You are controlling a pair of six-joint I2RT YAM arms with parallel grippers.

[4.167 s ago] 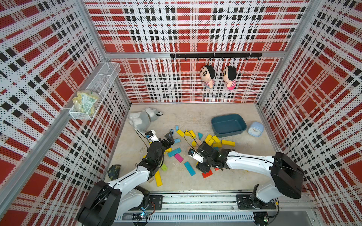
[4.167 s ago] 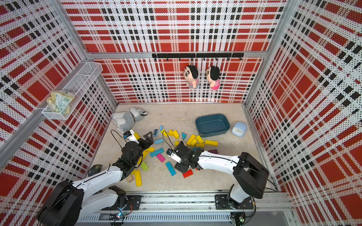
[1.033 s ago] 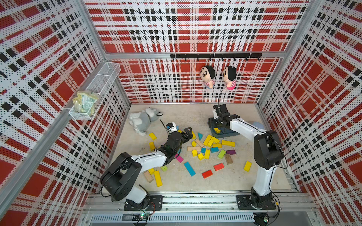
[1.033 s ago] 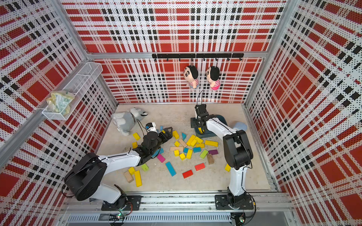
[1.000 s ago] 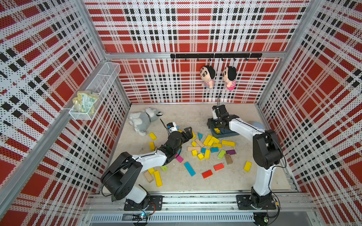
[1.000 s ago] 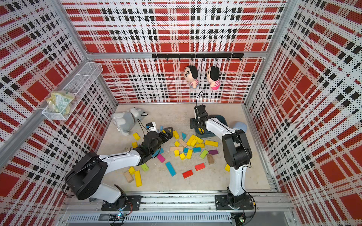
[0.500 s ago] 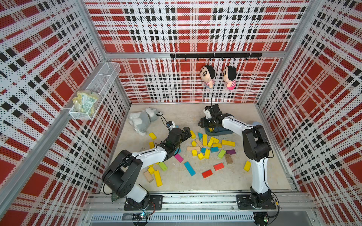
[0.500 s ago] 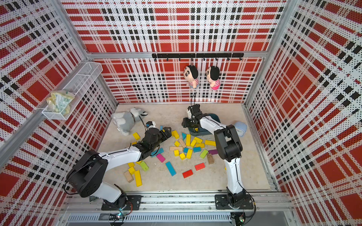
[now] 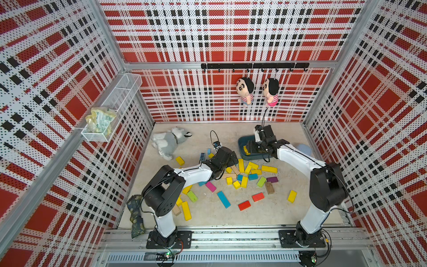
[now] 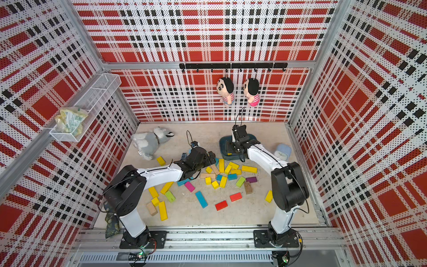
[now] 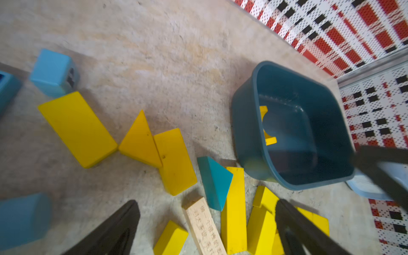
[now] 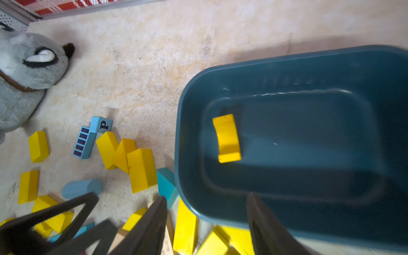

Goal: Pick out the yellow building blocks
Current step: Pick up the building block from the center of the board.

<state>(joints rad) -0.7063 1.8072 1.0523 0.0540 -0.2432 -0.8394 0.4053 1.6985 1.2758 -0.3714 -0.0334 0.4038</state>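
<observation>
The yellow block [image 11: 175,161] between the yellow triangle and the teal one is still outside the bin [image 11: 247,123], so the robot's left gripper should move outward and down onto the block.
Several yellow building blocks [image 9: 269,169] [image 10: 249,169] lie in a heap at mid-floor, with strays at the left [image 9: 179,160], front left [image 9: 186,210] and right [image 9: 291,196]. One yellow arch [image 12: 227,139] [image 11: 270,140] lies inside the dark blue bin [image 9: 241,141] [image 10: 222,140] [image 12: 309,66] [image 11: 247,123]. My right gripper [image 9: 250,146] [image 10: 231,148] [image 12: 206,197] hangs open over the bin's near rim, holding nothing. My left gripper [image 9: 231,159] [image 10: 211,157] [image 11: 205,203] is wide open just above the heap's left end, over a tan block [image 11: 205,227] and yellow bars [image 11: 234,209].
Blue, teal, red, pink, green, purple and tan blocks [image 9: 223,199] are mixed among the yellow ones. A grey plush dog [image 9: 168,143] lies at the back left, a pale blue object [image 9: 305,149] beside the bin, a dark cloth [image 9: 136,210] at the front left.
My right gripper has moved from the bin's left rim to over the bin and risen a little. My left gripper has edged right toward the heap. The arch lies in the bin now.
</observation>
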